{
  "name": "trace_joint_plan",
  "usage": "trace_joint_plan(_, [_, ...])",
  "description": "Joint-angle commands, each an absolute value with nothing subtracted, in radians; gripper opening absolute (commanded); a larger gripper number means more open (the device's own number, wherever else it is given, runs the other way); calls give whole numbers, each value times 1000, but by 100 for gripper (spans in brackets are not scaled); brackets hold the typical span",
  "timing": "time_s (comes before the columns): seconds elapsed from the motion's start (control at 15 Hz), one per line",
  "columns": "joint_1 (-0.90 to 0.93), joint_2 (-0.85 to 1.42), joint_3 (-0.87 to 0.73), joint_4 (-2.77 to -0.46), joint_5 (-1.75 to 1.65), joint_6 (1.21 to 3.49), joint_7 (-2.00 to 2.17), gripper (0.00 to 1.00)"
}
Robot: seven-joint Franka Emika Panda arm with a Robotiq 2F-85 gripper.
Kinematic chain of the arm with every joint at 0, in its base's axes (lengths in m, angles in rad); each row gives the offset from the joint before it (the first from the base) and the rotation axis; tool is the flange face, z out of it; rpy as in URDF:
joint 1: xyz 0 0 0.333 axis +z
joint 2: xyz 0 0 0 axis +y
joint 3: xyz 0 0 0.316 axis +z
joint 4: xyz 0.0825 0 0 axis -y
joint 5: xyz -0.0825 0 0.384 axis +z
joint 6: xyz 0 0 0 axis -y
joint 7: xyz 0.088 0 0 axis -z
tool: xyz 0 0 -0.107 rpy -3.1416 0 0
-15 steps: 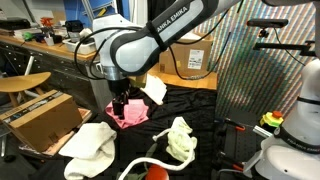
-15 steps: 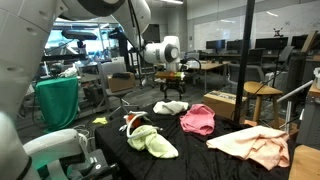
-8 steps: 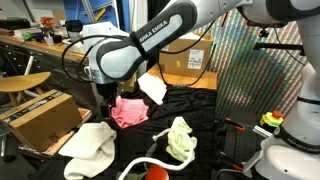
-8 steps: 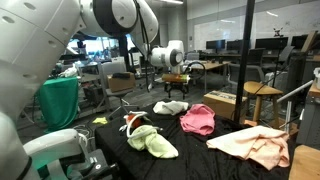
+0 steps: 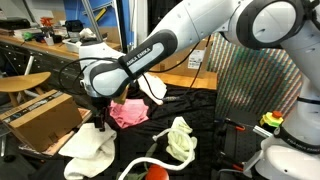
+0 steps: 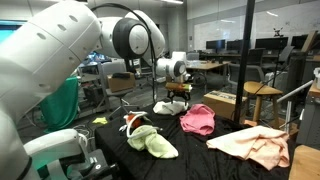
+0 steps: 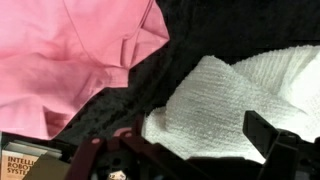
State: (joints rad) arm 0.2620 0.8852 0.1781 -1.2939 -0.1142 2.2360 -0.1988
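Observation:
The gripper comes down onto the towel's fluffy surface below and closes next, since the white towel (image 5: 90,146) lies between my open fingers, clear of the pink cloth.
My gripper (image 5: 100,121) is open and empty, low over the far edge of a white towel (image 5: 90,146) on the black table cover. In the wrist view the towel (image 7: 225,95) lies between the spread fingers (image 7: 195,142), and a pink cloth (image 7: 70,50) lies just beside it. The pink cloth (image 5: 127,111) sits to one side of the gripper in both exterior views (image 6: 197,119). From the opposite side the gripper (image 6: 180,92) hangs just above the white towel (image 6: 168,106). I cannot tell whether the fingertips touch the towel.
A yellow-green cloth (image 5: 181,139) lies near the table front (image 6: 150,142). Another pale cloth (image 5: 154,89) lies at the back (image 6: 255,146). A cardboard box (image 5: 40,115) stands beside the table. Desks and chairs (image 6: 250,95) surround the area.
My gripper has moved from above the pink cloth across to the white towel and come lower. The cloths have not moved.

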Motion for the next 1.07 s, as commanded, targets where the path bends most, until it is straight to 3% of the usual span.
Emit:
trace_joint_plan(0.0, [279, 978, 182, -1170, -99, 2234, -197, 100])
trace_joint_plan(0.73, [294, 1039, 198, -1098, -78, 2215, -201, 100])
trace_joint_plan(0.8, [296, 1036, 198, -1100, -78, 2216, -201, 75])
trace_joint_plan(0.87, [296, 1030, 200, -1106, -77, 2215, -202, 74])
trace_joint_plan(1.0, [305, 1020, 193, -1113, -85, 2200, -190, 58])
